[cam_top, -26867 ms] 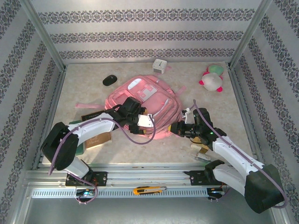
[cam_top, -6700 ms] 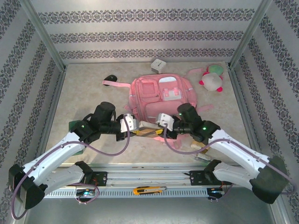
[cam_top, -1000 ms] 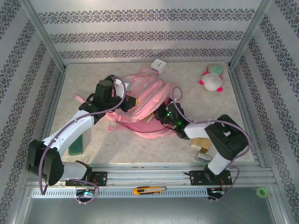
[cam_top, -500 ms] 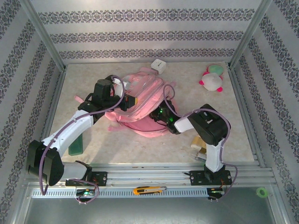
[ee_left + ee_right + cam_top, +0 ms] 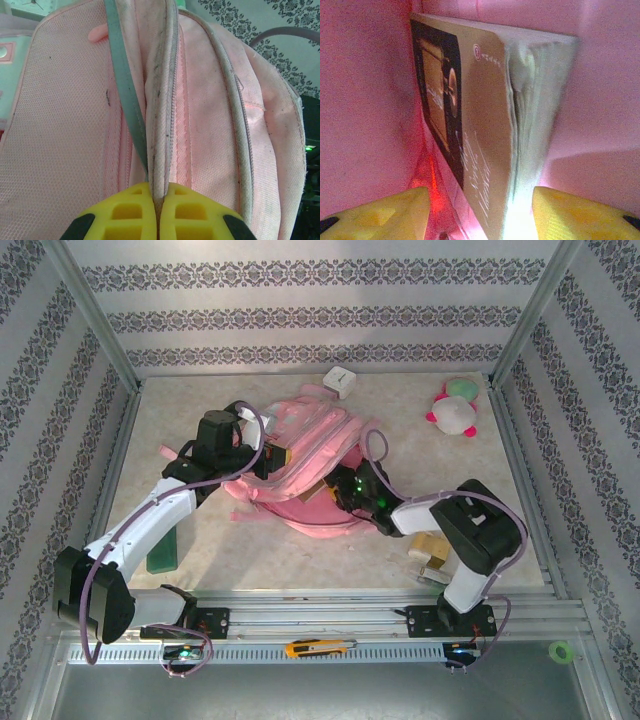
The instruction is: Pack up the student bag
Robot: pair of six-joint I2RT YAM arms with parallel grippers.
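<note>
My left gripper moves back down over the bag's opening [image 5: 308,511] next and releases the pale zip edge, since that opening gapes below the gripper and toward my base.
The pink student bag [image 5: 300,455] lies on the table's middle, held up on its left side. My left gripper [image 5: 272,455] is shut on the bag's pale zip edge [image 5: 159,150], with the yellow fingers [image 5: 125,212] pinching that trim. My right gripper [image 5: 338,490] reaches into the bag's opening from the right. Inside, a tan and black book [image 5: 485,125] stands on edge between pink fabric walls. The right gripper [image 5: 480,215] is open, its fingers [image 5: 375,212] standing wide on either side of the book's near end.
A pink-white-green plush toy [image 5: 455,410] sits at the back right. A white box [image 5: 342,381] stands behind the bag. A green flat item [image 5: 165,550] lies front left, and small cardboard things [image 5: 430,552] lie front right. A utility knife [image 5: 318,647] rests on the front rail.
The right arm pushed further into the bag, then drew back a little with its elbow swinging right. The left gripper has kept its hold on the bag's edge.
</note>
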